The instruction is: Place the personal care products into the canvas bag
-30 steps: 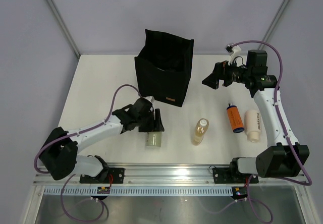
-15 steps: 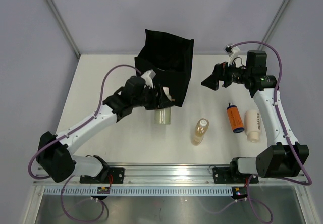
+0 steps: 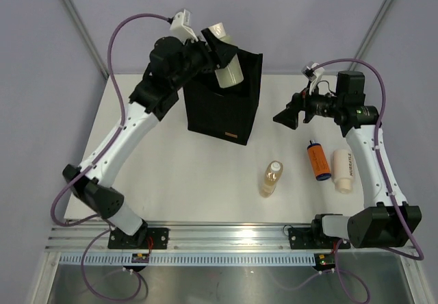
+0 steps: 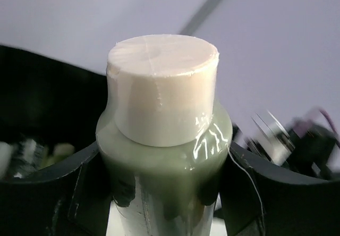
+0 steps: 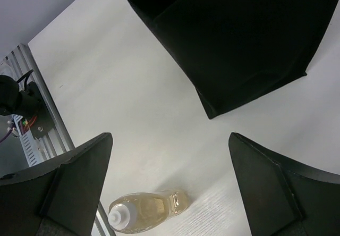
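The amber bottle lies below and back toward my base, so my right gripper needs to move its open fingers back and down to the amber bottle, around its body (image 3: 269, 182) (image 5: 155, 209).
My left gripper (image 3: 220, 56) is shut on an olive-green bottle (image 3: 229, 74) with a cream cap (image 4: 162, 84) and holds it high over the open top of the black canvas bag (image 3: 222, 102). In the left wrist view the bottle (image 4: 159, 161) fills the frame between my fingers (image 4: 69, 188). My right gripper (image 3: 286, 116) is open and empty, right of the bag. On the table lie an amber bottle (image 3: 271, 179), also in the right wrist view (image 5: 143, 208), an orange bottle with a blue cap (image 3: 317, 160) and a white tube (image 3: 343, 170).
The bag's corner (image 5: 239, 39) fills the top of the right wrist view. A metal rail (image 3: 226, 232) runs along the table's near edge. Grey walls stand behind and beside the table.
My left arm has lifted the olive-green bottle from the table in front of the bag up and back, over the bag's opening. The right gripper has sunk slightly.
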You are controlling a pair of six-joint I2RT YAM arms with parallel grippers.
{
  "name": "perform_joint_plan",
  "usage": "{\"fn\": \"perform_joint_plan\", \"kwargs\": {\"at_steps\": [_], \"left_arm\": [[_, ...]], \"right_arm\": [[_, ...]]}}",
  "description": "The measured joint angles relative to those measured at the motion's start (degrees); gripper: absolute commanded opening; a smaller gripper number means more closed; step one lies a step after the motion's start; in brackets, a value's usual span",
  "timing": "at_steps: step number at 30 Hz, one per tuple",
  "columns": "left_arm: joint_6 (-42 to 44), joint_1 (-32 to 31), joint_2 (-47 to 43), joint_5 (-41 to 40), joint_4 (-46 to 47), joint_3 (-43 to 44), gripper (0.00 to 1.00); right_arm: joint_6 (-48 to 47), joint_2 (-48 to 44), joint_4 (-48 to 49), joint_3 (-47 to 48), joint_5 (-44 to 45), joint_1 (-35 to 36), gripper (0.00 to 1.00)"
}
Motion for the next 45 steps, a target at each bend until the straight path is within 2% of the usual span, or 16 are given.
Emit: {"fn": "perform_joint_plan", "kwargs": {"at_steps": [6,7,11,12,14,15,18,19,24,26,29,33,38,45], "left_arm": [[2.19,3.06,19.12,-9.22,1.92,15.37,0.0],[2.75,3.37,21.9,-10.01,1.46,17.0,0.03],[4.7,4.31,28.17,-11.67,-1.14,18.18,0.34],[4.98,4.37,28.72,-11.69,-2.12,17.25,0.48],[5.44,4.35,28.76,-11.34,-3.13,14.21,0.65],[5.75,4.26,28.74,-10.97,-3.58,12.87,0.77],[6.43,4.2,28.48,-9.77,-4.04,9.55,0.97],[6.78,4.2,28.13,-9.42,-3.65,8.98,0.97],[8.96,4.11,22.8,-7.34,-2.78,8.0,0.99],[9.94,4.11,19.54,-6.51,-2.4,7.63,0.99],[11.91,4.11,14.23,-5.84,-1.36,6.19,0.99],[15.78,4.11,6.32,-5.31,-0.72,1.66,0.99],[19.56,4.11,-6.08,-5.33,-1.95,-10.47,0.99],[20.2,4.11,-22.88,-5.31,-4.46,-27.89,0.99]], "right_arm": [[-2.34,-2.8,-0.68,-2.36,-0.55,0.0,0.99],[-3.06,-3.3,-0.81,-2.93,-0.5,0.0,1.0],[-9.81,-5.88,-2.84,-5.66,-0.63,0.0,0.99],[-12.9,-6.64,-3.56,-6.47,-0.92,0.0,1.0],[-20.61,-8.13,-6.12,-8.48,-1.88,0.0,1.0],[-25.9,-8.48,-8.17,-9.27,-2.49,0.0,0.99],[-43.21,-7.26,-16.24,-10.47,-3.67,0.0,1.0],[-51.34,-5.64,-20.48,-10.54,-3.72,0.0,1.0],[-75.3,3.13,-33.46,-7.17,-3.63,0.0,1.0],[-83.27,6.75,-35.71,-3.93,-3.52,0.0,0.99],[-90.53,10.1,-36.89,-0.72,-2.69,0.02,0.99],[-95.45,11.32,-38.29,-0.83,2.34,1.38,0.99],[-97.74,11.45,-39.08,-3.39,7.43,5.97,1.0],[-98.77,11.08,-39.69,-9.84,10.6,10.93,1.0]]}}
